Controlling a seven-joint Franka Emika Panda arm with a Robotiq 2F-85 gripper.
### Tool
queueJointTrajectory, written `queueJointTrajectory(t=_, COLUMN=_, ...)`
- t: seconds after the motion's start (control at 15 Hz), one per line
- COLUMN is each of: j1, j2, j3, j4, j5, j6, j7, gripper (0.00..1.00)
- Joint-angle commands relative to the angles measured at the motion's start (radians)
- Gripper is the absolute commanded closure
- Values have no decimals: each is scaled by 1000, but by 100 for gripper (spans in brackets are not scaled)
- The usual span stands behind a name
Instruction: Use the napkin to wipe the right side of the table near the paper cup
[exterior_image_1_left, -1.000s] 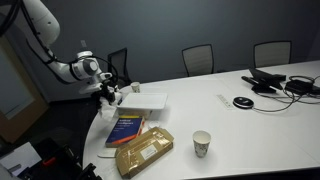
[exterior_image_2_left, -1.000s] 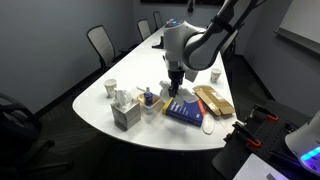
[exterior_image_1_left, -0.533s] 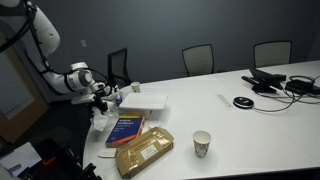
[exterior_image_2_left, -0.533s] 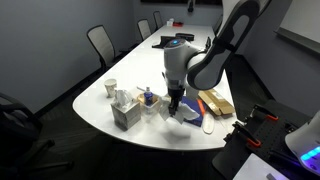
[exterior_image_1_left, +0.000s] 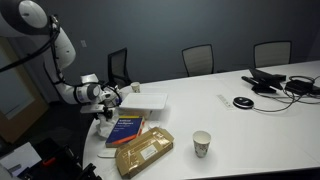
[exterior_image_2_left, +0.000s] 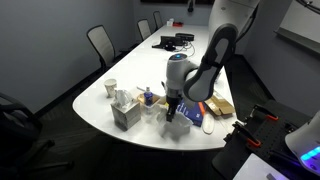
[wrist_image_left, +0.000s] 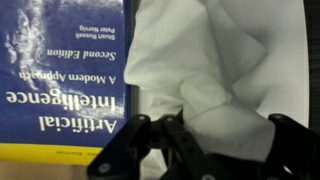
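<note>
The folds of the napkin (exterior_image_1_left: 105, 124) already rest on the tabletop beside the blue book. My gripper will stay low over the table's rounded end, open its fingers and let go there.
My gripper (wrist_image_left: 208, 138) is shut on the crumpled white napkin (wrist_image_left: 205, 50), which bunches between the fingers just right of the blue book (wrist_image_left: 65, 70) in the wrist view. In both exterior views the gripper (exterior_image_1_left: 104, 103) (exterior_image_2_left: 172, 108) hangs low over the rounded end of the white table (exterior_image_1_left: 250, 125) (exterior_image_2_left: 100, 108), with the napkin (exterior_image_1_left: 105, 124) (exterior_image_2_left: 176, 126) on the surface under it. The paper cup (exterior_image_1_left: 202, 143) (exterior_image_2_left: 110, 88) stands upright, apart from the gripper.
The blue book (exterior_image_1_left: 127, 128) (exterior_image_2_left: 190, 110) lies next to a tan packet (exterior_image_1_left: 144, 151) (exterior_image_2_left: 214, 102). A flat white box (exterior_image_1_left: 146, 100) sits behind the book. A tissue box (exterior_image_2_left: 125, 116) stands near the cup. Cables and devices (exterior_image_1_left: 275, 82) lie at the far end. Chairs surround the table.
The gripper has moved down and toward the table's rounded end with the napkin, from above the book to beside it at the edge.
</note>
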Motion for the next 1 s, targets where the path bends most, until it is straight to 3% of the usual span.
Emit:
queueJointTrajectory(t=0.0, j1=-97, j2=53, j3=96, j4=47, j5=78, j6=-36, j7=-133, gripper=97)
queueJointTrajectory(t=0.13, j1=-166, j2=76, j3=165, j4=59, j5=125, j6=-71, j7=-198, gripper=97)
queueJointTrajectory(t=0.2, j1=-186, j2=81, j3=184, j4=61, j5=142, j6=-80, j7=-216, gripper=64)
queueJointTrajectory(t=0.27, j1=-197, j2=82, j3=193, j4=64, j5=155, j6=-90, j7=-228, gripper=62)
queueJointTrajectory(t=0.6, j1=-171, j2=12, j3=148, j4=39, j5=159, j6=-102, j7=-206, gripper=25)
queueJointTrajectory(t=0.8, j1=-225, j2=-44, j3=196, j4=15, j5=169, j6=-111, j7=-253, gripper=4)
queueJointTrajectory(t=0.93, j1=-240, j2=-101, j3=212, j4=-8, j5=172, j6=-124, j7=-272, gripper=0)
